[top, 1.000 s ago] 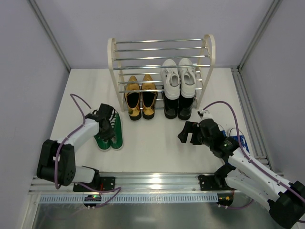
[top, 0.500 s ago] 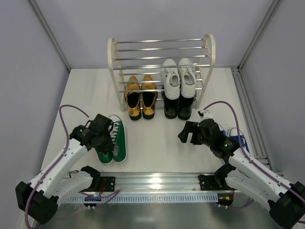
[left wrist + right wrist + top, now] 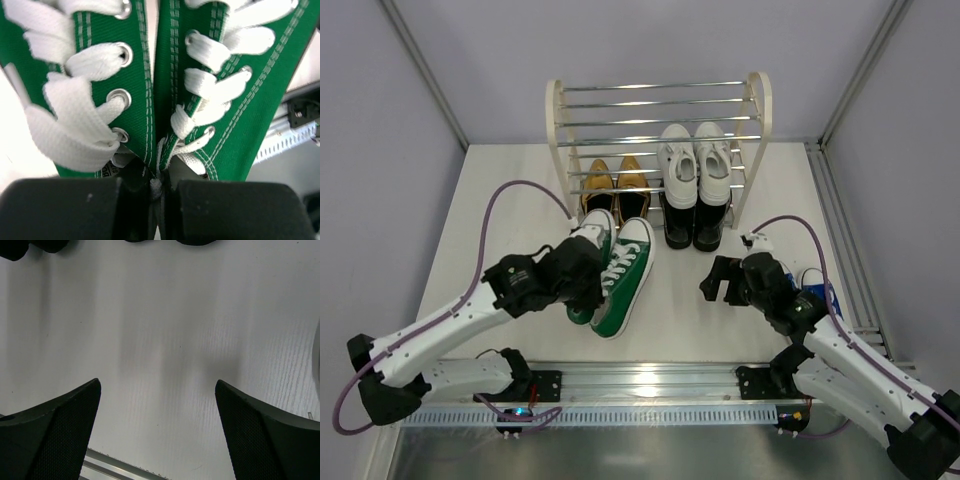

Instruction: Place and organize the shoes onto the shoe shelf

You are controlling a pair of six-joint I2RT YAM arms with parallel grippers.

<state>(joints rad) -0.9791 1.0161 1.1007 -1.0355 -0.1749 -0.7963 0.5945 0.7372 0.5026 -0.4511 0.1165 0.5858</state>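
I will next carry the green pair outward with my left gripper and release it in the empty space on the shoe shelf, above the gold loafers and beside the white sneakers.
My left gripper (image 3: 584,282) is shut on the pair of green canvas sneakers (image 3: 623,272), pinching their two inner collars together (image 3: 159,185). The pair hangs tilted above the table, just in front of the shoe shelf (image 3: 558,130). Their white laces (image 3: 75,107) fill the left wrist view. Gold loafers (image 3: 632,178) sit low in the shelf's left half, partly hidden behind the green pair. White sneakers (image 3: 695,158) rest on a tier at the right, with black dress shoes (image 3: 694,226) below them. My right gripper (image 3: 720,283) is open over bare table (image 3: 157,390). A blue sneaker (image 3: 817,286) peeks out behind the right arm.
The shelf's top chrome rods (image 3: 660,100) carry nothing. A metal rail (image 3: 650,378) runs along the near table edge, also seen at the bottom of the right wrist view. Grey walls close in the table on the left, right and back.
The left arm has lifted the green sneakers off the table's left side and swung them right, toward the shelf front. The right arm has barely shifted.
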